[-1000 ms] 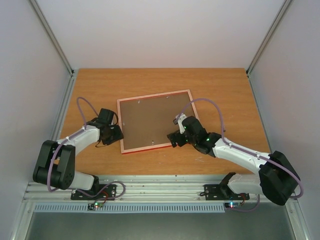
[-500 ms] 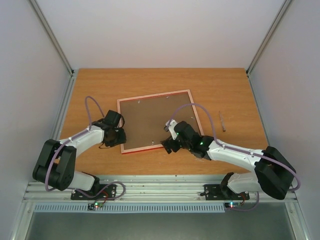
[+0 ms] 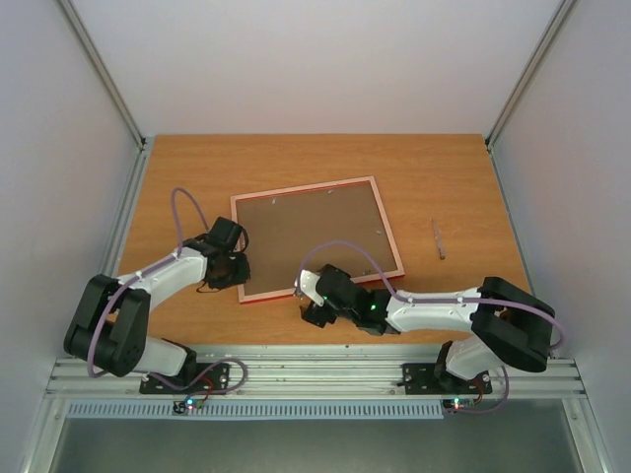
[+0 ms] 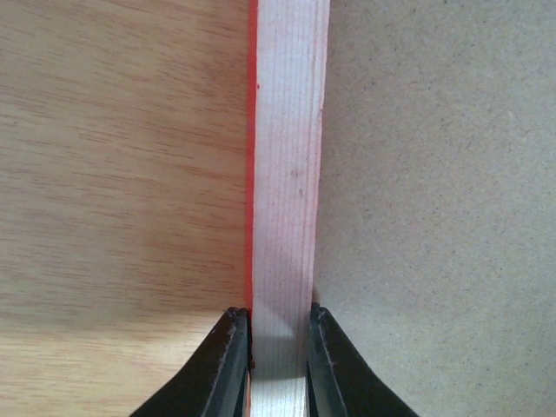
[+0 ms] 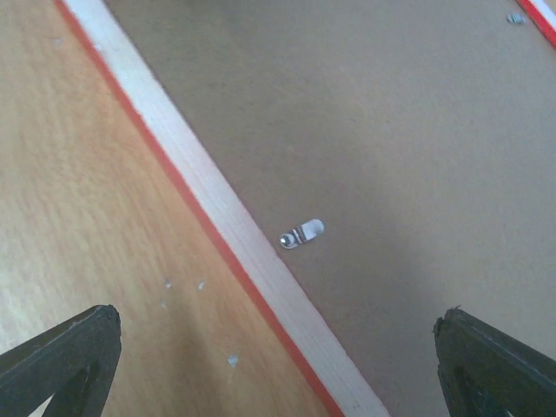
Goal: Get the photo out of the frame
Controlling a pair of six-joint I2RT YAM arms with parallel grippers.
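The near bar beside the clip runs at an angle between the open fingers of my right gripper, so my right gripper needs to come down next, turn onto the bar and close.
The frame (image 3: pixel 306 187) lies face down on the table, its brown backing board (image 3: pixel 311 232) up. The photo is hidden. My left gripper (image 3: pixel 239 268) is at the frame's left side near the front corner. In the left wrist view the left gripper (image 4: pixel 280 343) is shut on the pale, red-edged rail (image 4: pixel 287 174), one finger on each side. My right gripper (image 3: pixel 308 301) hovers open over the frame's near rail (image 5: pixel 191 191). Its wide-apart fingers straddle the rail, and a small metal clip (image 5: pixel 301 233) lies on the board (image 5: pixel 391 130) just beyond it.
A small thin stick-like object (image 3: pixel 437 239) lies on the wooden table (image 3: pixel 197 177) to the right of the frame. Grey walls and metal posts enclose the table on three sides.
My left gripper has closed onto the frame's left rail. My right arm has swung left along the frame's near edge, uncovering the thin object on the right.
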